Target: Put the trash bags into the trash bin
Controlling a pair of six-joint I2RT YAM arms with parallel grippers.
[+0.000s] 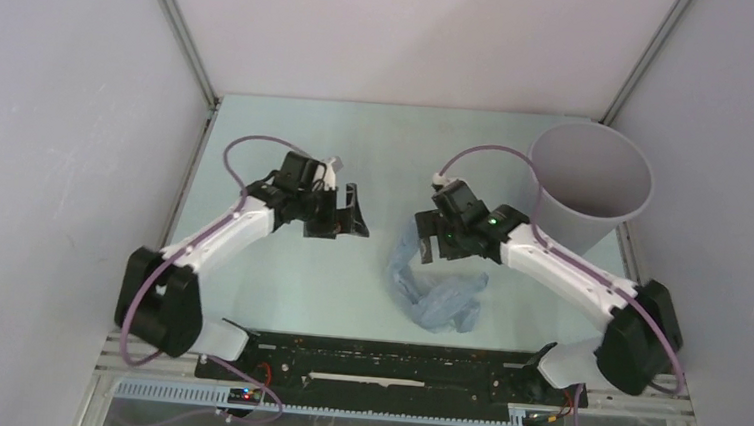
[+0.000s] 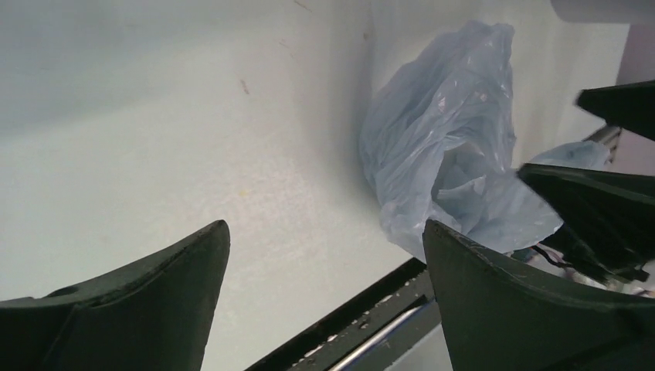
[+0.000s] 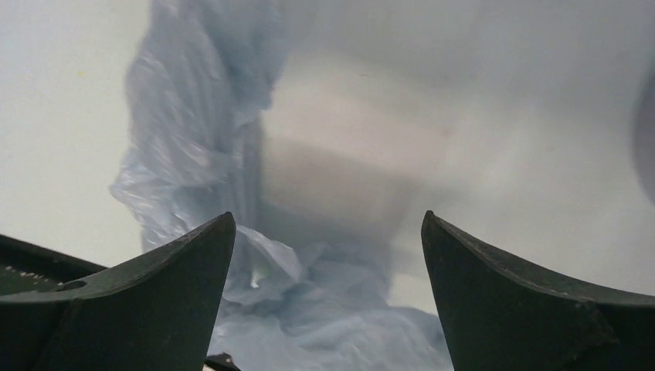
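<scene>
My left gripper is open and will next move its fingers across and down onto the bag's narrow far end point(image 1: 409, 235) point(image 2: 484, 48), which is below the gripper and to its right in the top view.
The pale-blue crinkly trash bag point(image 1: 439, 296) lies crumpled on the table, in front of centre. The grey trash bin point(image 1: 588, 183) stands upright and looks empty at the back right. My right gripper point(image 1: 424, 238) is open and hangs over the bag's upper left end, holding nothing. In the right wrist view the bag point(image 3: 201, 139) runs up between and beyond the spread fingers of the gripper point(image 3: 328, 224). My left gripper point(image 1: 356, 212) is open and empty, left of the bag and apart from it. In the left wrist view the gripper point(image 2: 324, 239) points at bare table.
The black mounting rail point(image 1: 392, 364) runs along the table's near edge. Grey enclosure walls stand close on the left point(image 1: 76, 152) and right point(image 1: 726, 177). The right gripper's dark fingers point(image 2: 610, 209) show at the right of the left wrist view.
</scene>
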